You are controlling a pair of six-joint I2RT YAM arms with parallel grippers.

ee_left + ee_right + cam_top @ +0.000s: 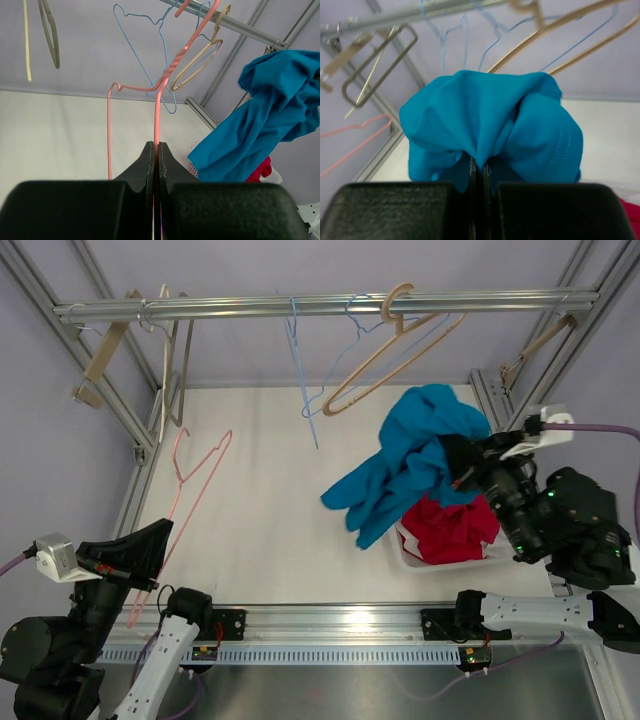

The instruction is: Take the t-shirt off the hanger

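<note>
I will next lower my right gripper onto the red garment in the white basket to let go of the blue t-shirt [420,455], because it hangs clear of the pink hanger.
A bare pink wire hanger [200,472] slants over the left of the white table. My left gripper [158,532] is shut on its lower wire; in the left wrist view the pink hanger [159,95] runs up out of my closed left gripper [156,146]. A bunched blue t-shirt [420,455] hangs from my right gripper, in the air over the right side of the table. My right gripper [462,468] is shut on it. In the right wrist view the blue t-shirt [490,112] fills the frame above my closed right gripper [477,169]. It also shows in the left wrist view [265,110].
A white basket [410,552] with a red garment [455,528] sits under the blue shirt at the right. An overhead rail [300,306] carries a blue wire hanger [305,370], a beige hanger [390,350] and others at the left. Frame posts stand at both sides.
</note>
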